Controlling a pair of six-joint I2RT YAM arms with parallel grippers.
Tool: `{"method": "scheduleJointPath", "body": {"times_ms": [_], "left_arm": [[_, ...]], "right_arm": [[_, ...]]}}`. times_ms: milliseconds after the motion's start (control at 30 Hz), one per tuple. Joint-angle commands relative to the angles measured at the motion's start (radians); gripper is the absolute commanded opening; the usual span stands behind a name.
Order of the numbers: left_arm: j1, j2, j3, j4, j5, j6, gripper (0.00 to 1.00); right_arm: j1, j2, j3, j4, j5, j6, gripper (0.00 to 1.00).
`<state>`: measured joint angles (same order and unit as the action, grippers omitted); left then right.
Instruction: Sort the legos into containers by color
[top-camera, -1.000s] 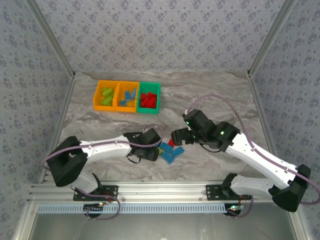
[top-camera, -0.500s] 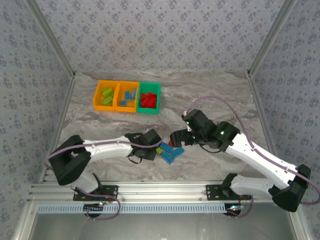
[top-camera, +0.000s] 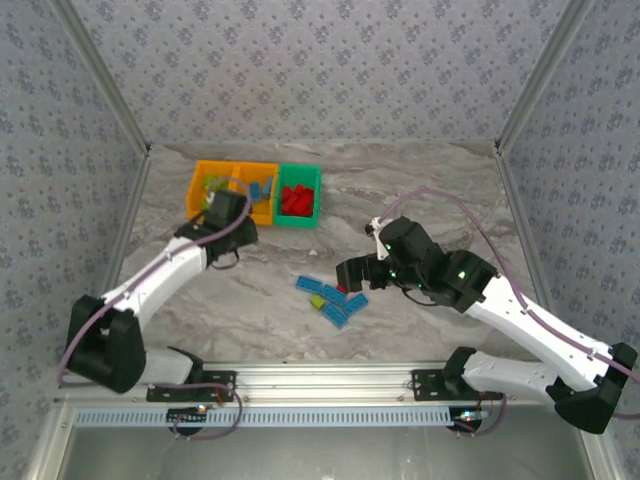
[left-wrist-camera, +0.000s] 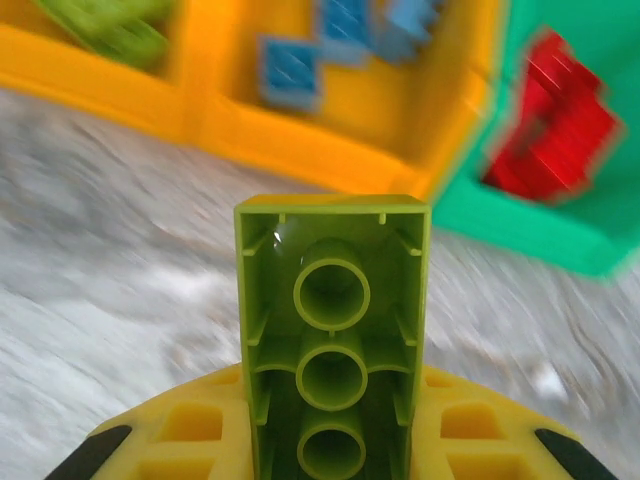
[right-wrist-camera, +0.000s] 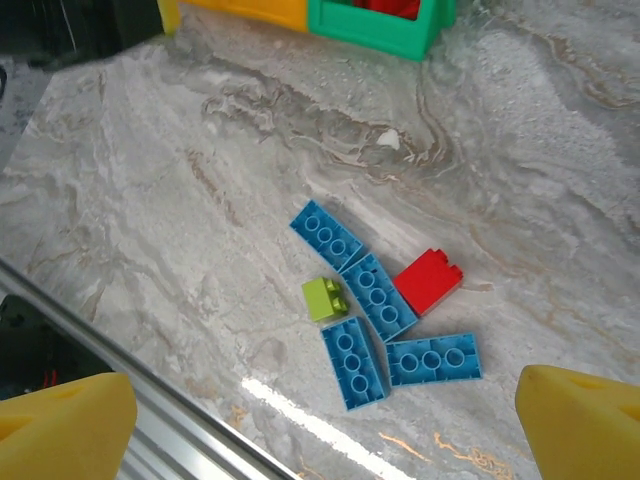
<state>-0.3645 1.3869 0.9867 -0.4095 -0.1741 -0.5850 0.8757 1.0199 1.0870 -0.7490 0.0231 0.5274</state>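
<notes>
My left gripper carries the lime green brick outward over the matching green bricks in the orange bin (top-camera: 197, 188) and releases it next, as that bin lies outward.
My left gripper (top-camera: 226, 208) hangs over the table just in front of the middle orange bin (top-camera: 197, 188), shut on a lime green brick (left-wrist-camera: 332, 330) held with its hollow underside toward the camera. Ahead stand the orange bin with green bricks (left-wrist-camera: 110, 75), the orange bin with blue bricks (left-wrist-camera: 300, 130) and the green bin with red bricks (left-wrist-camera: 540, 235). My right gripper (top-camera: 347, 272) is open above the loose pile (top-camera: 330, 298): several blue bricks (right-wrist-camera: 372, 295), one small green brick (right-wrist-camera: 325, 298) and one red brick (right-wrist-camera: 428, 280). Its yellow fingers (right-wrist-camera: 70, 420) hold nothing.
The three joined bins sit at the back left, the green bin (top-camera: 300, 169) rightmost. An aluminium rail (top-camera: 330, 385) runs along the table's near edge, also seen as the rail (right-wrist-camera: 150, 420) close to the pile. Patterned walls enclose the marbled table (top-camera: 430, 190).
The left arm has swung from the pile up to the bins, carrying a lime green brick. The right gripper has stayed by the pile, shifting slightly.
</notes>
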Motion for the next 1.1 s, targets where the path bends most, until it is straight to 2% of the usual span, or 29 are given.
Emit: {"method": "scheduleJointPath", "body": {"times_ms": [0,100,267,367,467,600,733,933,1067], "left_arm": [[0.116,0.115,0.109,0.034,0.015,0.054,0.15],[0.217,0.254,0.247,0.034,0.096,0.065,0.18],[0.311,0.464,0.508,-0.064,0.164,0.081,0.25],[0.334,0.529,0.616,-0.120,0.204,0.105,0.44],[0.332,0.508,0.639,-0.140,0.229,0.109,0.50],[0.314,0.333,0.517,-0.072,0.314,0.063,0.50],[0.208,0.093,0.379,-0.043,0.345,0.104,0.56],[-0.108,-0.226,0.232,-0.092,0.270,0.339,0.63],[-0.267,-0.369,0.190,-0.201,0.291,0.497,0.72]], "right_arm": [[-0.001,-0.021,0.005,-0.031,0.062,0.032,1.00],[-0.001,-0.037,0.004,-0.055,0.072,0.048,1.00],[0.001,-0.085,-0.008,-0.082,0.105,0.080,1.00],[-0.001,-0.113,-0.019,-0.085,0.119,0.093,1.00],[-0.001,-0.124,-0.030,-0.093,0.144,0.095,1.00],[-0.010,-0.106,-0.044,-0.100,0.171,0.143,1.00],[-0.043,-0.050,-0.057,-0.111,0.174,0.176,1.00],[-0.097,0.060,-0.085,-0.074,0.129,0.193,1.00],[-0.107,0.170,-0.087,-0.022,0.075,0.208,1.00]]}}
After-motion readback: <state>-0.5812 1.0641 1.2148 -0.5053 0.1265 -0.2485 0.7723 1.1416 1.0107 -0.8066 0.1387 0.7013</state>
